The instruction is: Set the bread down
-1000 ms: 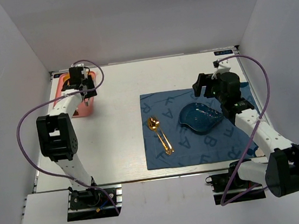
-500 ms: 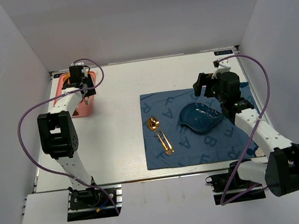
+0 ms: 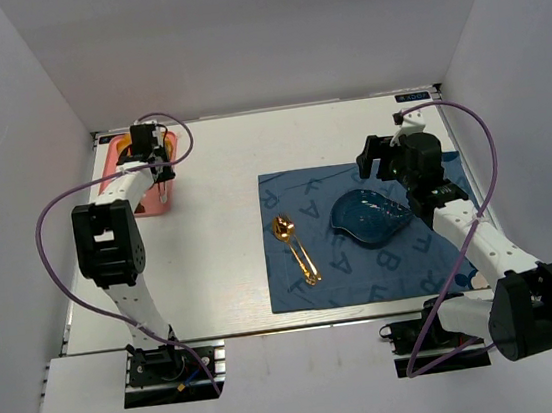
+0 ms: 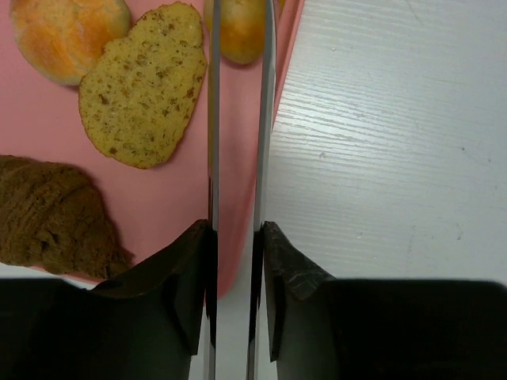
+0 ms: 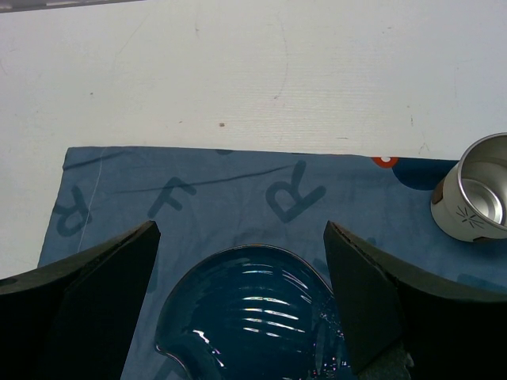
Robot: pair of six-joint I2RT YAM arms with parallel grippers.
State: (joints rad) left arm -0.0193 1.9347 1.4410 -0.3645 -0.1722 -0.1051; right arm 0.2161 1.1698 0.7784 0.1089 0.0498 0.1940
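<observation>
Next I should swing and turn my left gripper toward the blue dish (image 3: 367, 216) to release the roll there, since it lies to the gripper's right in the top view.
The bread (image 4: 240, 32), a small glossy golden-orange roll, lies in the pink tray (image 4: 158, 198) at the top edge of the left wrist view, partly cut off. My left gripper (image 4: 238, 229) is shut on a pair of metal tongs (image 4: 212, 119). The two tong blades reach out on either side of the roll; I cannot tell whether they touch it. In the top view the left gripper (image 3: 156, 169) hangs over the tray's right side (image 3: 150, 204). My right gripper (image 5: 239, 229) is open and empty above the blue dish (image 5: 253, 317), also seen in the top view (image 3: 368, 217).
The tray also holds a round golden bun (image 4: 67, 36), a flat bread slice (image 4: 142, 87) and a dark brown chunk (image 4: 51, 218). A blue cloth (image 3: 295, 194) carries the dish and a gold spoon (image 3: 294, 245). A metal cup (image 5: 475, 198) stands right of the dish.
My left arm has shifted slightly, with the gripper moving a little toward the near end of the tray. The right arm has not moved.
</observation>
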